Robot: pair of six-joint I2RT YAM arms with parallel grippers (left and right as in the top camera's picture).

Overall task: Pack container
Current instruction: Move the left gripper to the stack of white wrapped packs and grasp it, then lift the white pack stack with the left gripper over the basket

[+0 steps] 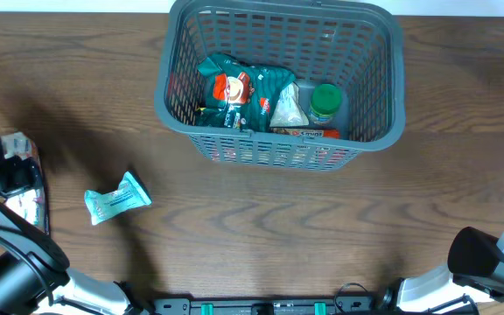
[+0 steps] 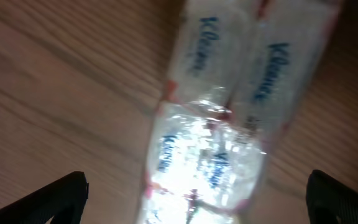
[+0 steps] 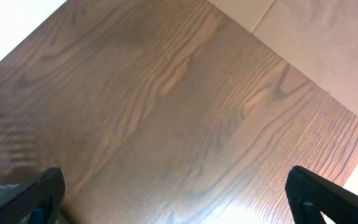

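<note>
My left gripper's fingers are spread, and the Kleenex pack lies lengthwise between them. Next I should lower my left gripper onto the pack's middle [image 1: 31, 198] [image 2: 201, 163] and close it across the narrow width.
The container [image 1: 392, 79], a large dark grey lattice basket, stands at the back centre of the table. It holds a green snack bag [image 1: 234, 87], a clear pouch [image 1: 289, 107] and a green-lidded jar [image 1: 325, 101]. A clear multipack of Kleenex tissue packets [image 2: 222, 118] lies on the table at the far left [image 1: 23, 179]. My left gripper [image 2: 194, 199] is open, its fingers spread on either side of the pack just above it. My right gripper [image 3: 176, 199] is open and empty over bare wood.
A small teal wrapped packet [image 1: 116, 198] lies on the table left of centre, in front of the basket. The table's far edge and a pale floor show in the right wrist view [image 3: 309, 37].
</note>
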